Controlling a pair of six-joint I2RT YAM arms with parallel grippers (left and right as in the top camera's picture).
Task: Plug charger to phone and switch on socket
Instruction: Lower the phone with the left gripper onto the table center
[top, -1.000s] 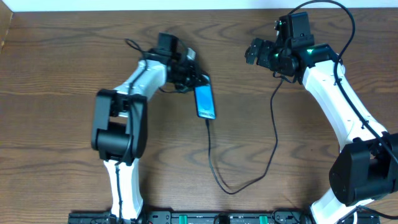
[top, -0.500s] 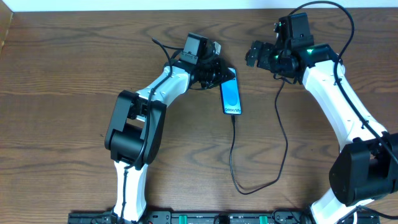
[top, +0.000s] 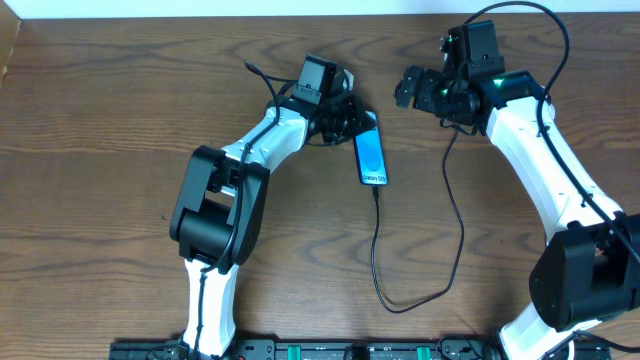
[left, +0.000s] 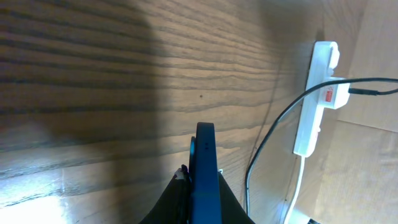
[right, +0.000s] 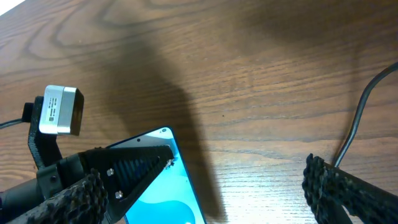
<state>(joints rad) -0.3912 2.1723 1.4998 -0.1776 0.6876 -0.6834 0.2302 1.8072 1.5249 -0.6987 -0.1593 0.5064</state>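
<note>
The charger cable (top: 376, 250) already joins the bottom end of the phone, so the robot's left gripper will move back and down to the bare tabletop below and let go of the phone.
The phone (top: 372, 155), blue screen up, is held at its top end by my left gripper (top: 346, 118), which is shut on it. In the left wrist view the phone (left: 204, 168) shows edge-on between the fingers (left: 200, 193). The charger cable (top: 376, 250) joins the phone's bottom end, loops toward the front and runs up to below my right arm. The socket (left: 316, 93), white with a red switch, lies on the table ahead to the right with a black cable plugged in; the overhead view hides it. My right gripper (top: 418, 85) is open, with the phone (right: 165, 193) below it.
The socket's white cord (left: 297, 186) trails toward the near edge in the left wrist view. The left arm's wrist camera (right: 59, 109) sits close to my right gripper's left finger. A black cable (right: 364, 112) hangs at the right.
My left gripper carried the phone to the right, toward the right gripper, and the cable loop followed. It has hardly moved in the last half second. The right arm stayed still.
</note>
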